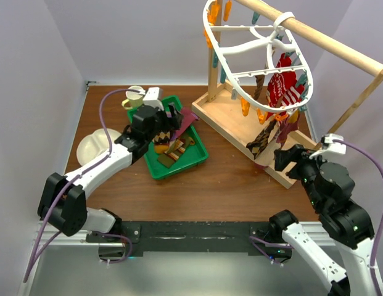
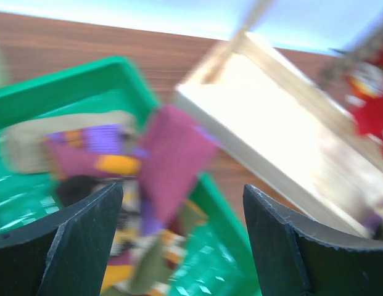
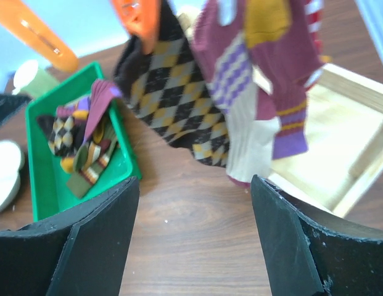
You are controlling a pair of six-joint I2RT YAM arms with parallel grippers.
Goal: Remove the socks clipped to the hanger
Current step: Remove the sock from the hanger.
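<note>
I will raise and turn my left gripper next, then swing it from above the tray onto the argyle sock, which hangs from the hanger.
The white oval hanger hangs from a wooden rail, with orange clips along its rim. Several socks still hang clipped: a red one, an argyle one and a maroon, cream and purple one. More socks lie in a green tray; a maroon sock drapes over its rim. My left gripper is open and empty above the tray. My right gripper is open and empty, just below and in front of the hanging socks.
The wooden stand's base sits under the hanger. A white dish and a cup stand left of and behind the tray. Bare brown table lies between the right fingers.
</note>
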